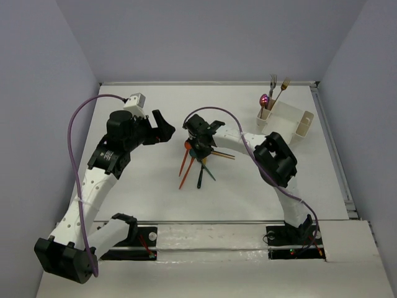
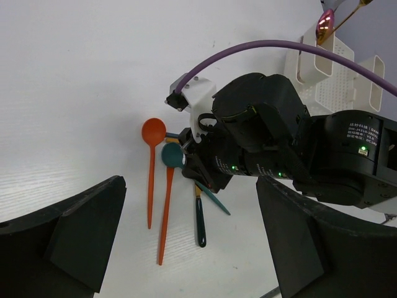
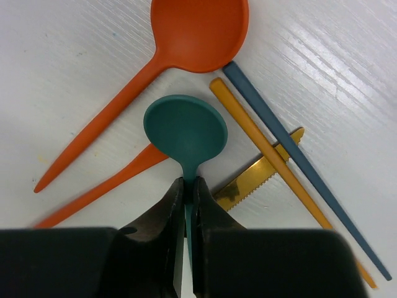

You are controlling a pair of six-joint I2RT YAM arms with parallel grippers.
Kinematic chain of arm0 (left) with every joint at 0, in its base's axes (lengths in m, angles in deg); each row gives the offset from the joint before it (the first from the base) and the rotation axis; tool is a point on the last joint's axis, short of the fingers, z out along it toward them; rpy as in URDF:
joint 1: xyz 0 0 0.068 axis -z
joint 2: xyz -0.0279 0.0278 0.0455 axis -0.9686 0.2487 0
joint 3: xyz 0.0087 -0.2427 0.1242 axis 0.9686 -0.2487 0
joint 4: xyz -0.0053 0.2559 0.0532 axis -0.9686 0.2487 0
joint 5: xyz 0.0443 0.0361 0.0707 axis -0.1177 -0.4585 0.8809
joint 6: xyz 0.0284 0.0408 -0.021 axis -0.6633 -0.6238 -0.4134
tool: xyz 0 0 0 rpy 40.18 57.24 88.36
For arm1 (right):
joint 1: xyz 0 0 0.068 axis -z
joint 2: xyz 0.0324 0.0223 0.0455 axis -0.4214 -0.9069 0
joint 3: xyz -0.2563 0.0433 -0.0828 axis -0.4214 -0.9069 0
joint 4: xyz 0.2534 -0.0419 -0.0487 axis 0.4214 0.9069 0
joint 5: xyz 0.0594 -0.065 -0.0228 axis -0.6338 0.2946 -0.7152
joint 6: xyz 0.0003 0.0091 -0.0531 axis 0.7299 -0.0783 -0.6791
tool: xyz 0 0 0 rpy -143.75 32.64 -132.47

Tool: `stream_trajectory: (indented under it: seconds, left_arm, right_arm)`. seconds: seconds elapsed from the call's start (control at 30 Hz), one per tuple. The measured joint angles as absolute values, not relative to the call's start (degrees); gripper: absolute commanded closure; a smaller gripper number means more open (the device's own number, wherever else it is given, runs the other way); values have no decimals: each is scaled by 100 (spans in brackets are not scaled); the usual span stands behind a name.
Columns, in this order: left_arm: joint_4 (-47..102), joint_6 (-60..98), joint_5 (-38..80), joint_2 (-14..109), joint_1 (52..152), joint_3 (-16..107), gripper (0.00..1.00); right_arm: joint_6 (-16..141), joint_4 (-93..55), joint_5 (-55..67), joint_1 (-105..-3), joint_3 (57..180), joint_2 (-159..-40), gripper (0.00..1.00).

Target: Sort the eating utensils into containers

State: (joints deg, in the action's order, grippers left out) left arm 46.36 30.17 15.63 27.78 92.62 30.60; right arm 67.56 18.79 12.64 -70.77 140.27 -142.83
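Observation:
My right gripper will next move up, to the right in the top view, then down over the cup opposite the forks and release, because that cup is empty.
My right gripper (image 3: pixel 186 186) is shut on the neck of a teal spoon (image 3: pixel 186 130) in the pile of utensils at mid-table (image 1: pixel 198 162). Beside it lie an orange-red spoon (image 3: pixel 186 31), another orange-red handle (image 3: pixel 105 189), a gold serrated knife (image 3: pixel 260 174), a yellow stick (image 3: pixel 273 161) and a dark blue stick (image 3: pixel 291 149). My left gripper (image 1: pixel 162 127) is open and empty, left of the pile. The white bin (image 1: pixel 285 121) with tan cups stands at the back right; one cup (image 1: pixel 265 115) holds a purple spoon and two forks.
The left wrist view shows the right arm's black wrist (image 2: pixel 273 143) over the pile, a dark-handled knife (image 2: pixel 200 217) and the bin (image 2: pixel 335 68) behind. A purple cable (image 1: pixel 80 124) loops off the left arm. Walls close in the table.

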Motion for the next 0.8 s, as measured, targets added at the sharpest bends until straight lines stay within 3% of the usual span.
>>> stream_trajectory:
  seconds: [0.27, 0.43, 0.53, 0.63, 0.8]
  left_arm:
    - [4658, 2952, 1565, 2789, 9262, 3318, 1]
    - [4437, 2952, 1388, 2794, 9259, 3442, 1]
    - [4358, 2952, 1184, 2767, 9257, 3388, 1]
    - [4266, 2954, 1005, 2619, 9257, 3211, 1]
    - [4220, 2987, 804, 2394, 9292, 2970, 1]
  right_arm:
    - [6760, 2106, 1608, -7055, 14282, -14125, 93]
    - [6990, 1852, 1911, -6607, 14171, -12930, 93]
    - [7204, 1424, 2265, -5748, 13836, -11745, 93]
    - [7339, 736, 2936, -4255, 13509, -10596, 93]
    - [7376, 91, 3795, -2850, 13141, -10029, 93]
